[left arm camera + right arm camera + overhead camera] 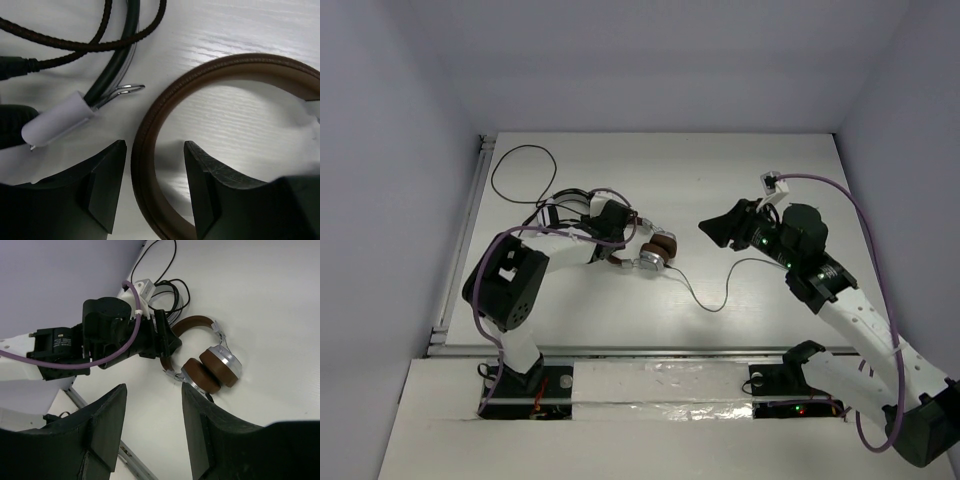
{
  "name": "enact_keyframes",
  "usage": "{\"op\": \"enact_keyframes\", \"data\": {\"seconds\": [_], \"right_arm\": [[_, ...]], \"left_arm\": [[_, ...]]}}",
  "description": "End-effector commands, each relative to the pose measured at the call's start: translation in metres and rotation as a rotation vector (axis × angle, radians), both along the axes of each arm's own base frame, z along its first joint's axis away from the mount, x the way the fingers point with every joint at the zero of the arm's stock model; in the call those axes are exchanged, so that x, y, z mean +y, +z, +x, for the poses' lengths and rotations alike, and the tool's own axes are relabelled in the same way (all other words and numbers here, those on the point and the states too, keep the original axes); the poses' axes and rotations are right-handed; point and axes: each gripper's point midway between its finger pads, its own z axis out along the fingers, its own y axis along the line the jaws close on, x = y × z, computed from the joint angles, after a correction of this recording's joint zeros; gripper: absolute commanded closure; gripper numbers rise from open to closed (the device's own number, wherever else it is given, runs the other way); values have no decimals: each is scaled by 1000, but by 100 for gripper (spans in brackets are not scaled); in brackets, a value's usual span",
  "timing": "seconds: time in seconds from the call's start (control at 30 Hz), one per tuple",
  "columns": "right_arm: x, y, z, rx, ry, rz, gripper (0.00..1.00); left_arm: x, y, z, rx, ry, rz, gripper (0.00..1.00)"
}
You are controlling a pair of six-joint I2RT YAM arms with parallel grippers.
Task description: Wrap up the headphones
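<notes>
My left gripper will next shift slightly toward the white sleeve and close on the brown headband (200, 75), because the headband is nearer the finger on the sleeve's side.
The headphones (655, 252) lie on the white table, brown ear pads pressed together, silver cups outward. Their thin dark cable (720, 305) trails right towards the right arm. My left gripper (623, 238) is open at the headband; in the left wrist view (154, 150) its jaws straddle the brown headband (200, 75), with a gap on each side. My right gripper (718, 228) is open and empty, raised to the right of the headphones. The right wrist view (153, 390) shows the headphones (212, 365) beyond its jaws.
A loose black looped wire (525, 170) lies at the back left. Black cables and a white sleeve (57, 120) lie close by the left gripper. Purple robot cables (865, 225) arc over the arms. A metal rail (650, 352) runs along the table's near edge.
</notes>
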Motion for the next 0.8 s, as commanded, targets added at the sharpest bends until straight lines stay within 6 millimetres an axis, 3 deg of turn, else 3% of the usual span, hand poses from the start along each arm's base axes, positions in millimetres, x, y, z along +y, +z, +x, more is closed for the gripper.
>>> {"op": "enact_keyframes", "data": {"seconds": [0.0, 0.23, 0.43, 0.47, 0.57, 0.67, 0.7, 0.73, 0.77], "right_arm": [[3, 18, -5, -68, 27, 29, 46], [2, 19, -5, -70, 19, 29, 46], [0, 18, -3, -67, 3, 21, 46], [0, 19, -2, -68, 5, 21, 46], [2, 17, -1, -62, 8, 17, 46], [0, 12, 2, -57, -10, 7, 52], [0, 11, 3, -55, -8, 4, 56], [1, 10, 3, -53, 0, 5, 67], [4, 6, 3, -42, 12, -2, 74]], "left_arm": [[-1, 17, 24, -73, 0, -25, 52], [-13, 7, 30, -82, -77, -38, 57], [-25, 1, 33, -96, -120, -83, 85], [-26, 0, 34, -93, -124, -84, 100], [-30, 5, 33, -93, -124, -113, 100], [-32, 31, 25, -111, -126, -167, 100], [-38, 56, 21, -143, -138, -227, 100], [-36, 67, 19, -153, -141, -255, 100], [-38, 95, 14, -177, -165, -332, 100]]}}
